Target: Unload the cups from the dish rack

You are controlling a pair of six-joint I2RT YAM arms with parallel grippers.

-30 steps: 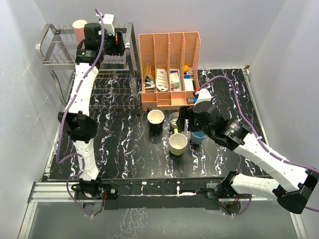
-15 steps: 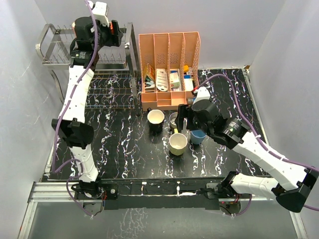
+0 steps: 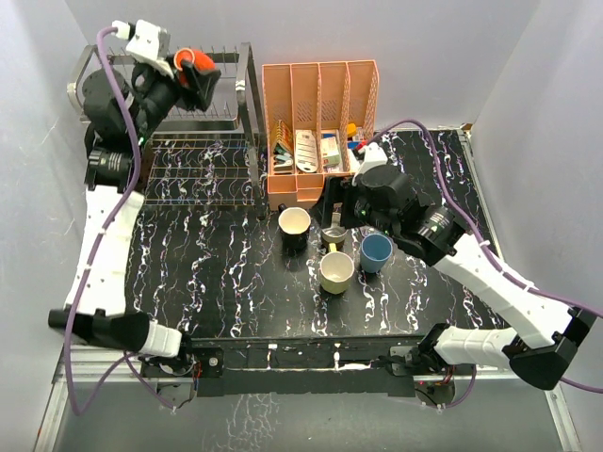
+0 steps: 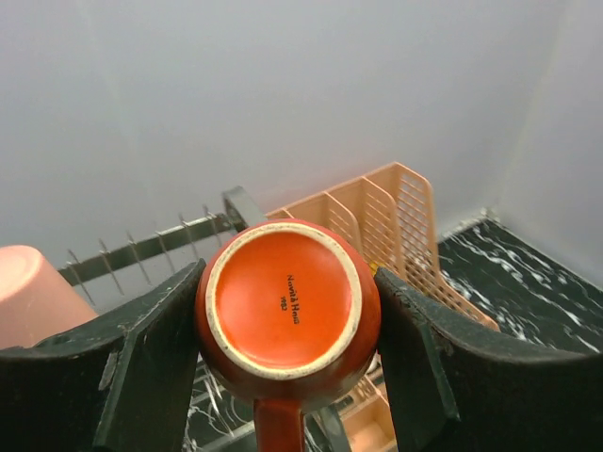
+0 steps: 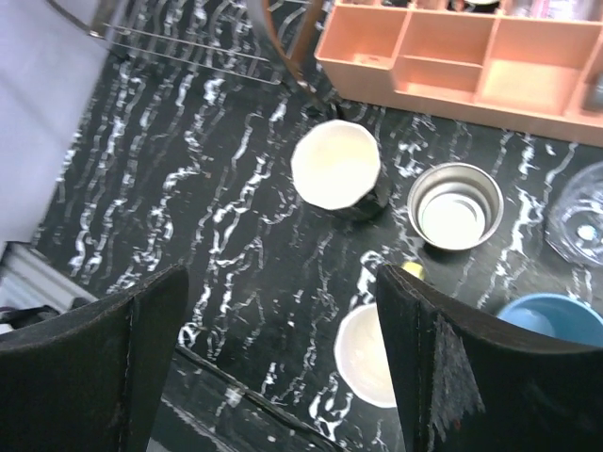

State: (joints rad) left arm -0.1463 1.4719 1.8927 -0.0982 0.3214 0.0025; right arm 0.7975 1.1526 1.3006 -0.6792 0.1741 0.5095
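My right gripper's fingers are open and empty, so it will next turn sideways and go left in the top view onto the tiny orange cup [image 3: 192, 60].
My left gripper [image 3: 195, 73] is shut on the tiny orange cup [image 3: 192, 60], held on its side above the right end of the silver dish rack [image 3: 113, 115]. In the left wrist view the cup [image 4: 285, 306] fills the space between the fingers [image 4: 151, 358], with the pink tumbler [image 4: 33, 294] on the rack [image 4: 155, 247] at far left. My right gripper [image 3: 334, 209] is open and empty above the table. Below it stand the black mug [image 5: 336, 166], silver metallic cup [image 5: 455, 205], pale yellow mug [image 5: 369, 356], blue cup [image 5: 556, 318] and clear glass [image 5: 581, 218].
The peach organizer [image 3: 320, 122] with small items stands at the back centre, right of the rack. The four opaque cups cluster in front of it [image 3: 332, 247]. White walls close in on the left, back and right. The lower rack tier [image 3: 203, 169] reaches over the black marbled table.
My left arm has lifted the orange cup off the rack's upper tier and turned it so its base shows. My right gripper has moved back and left, uncovering the blue cup.
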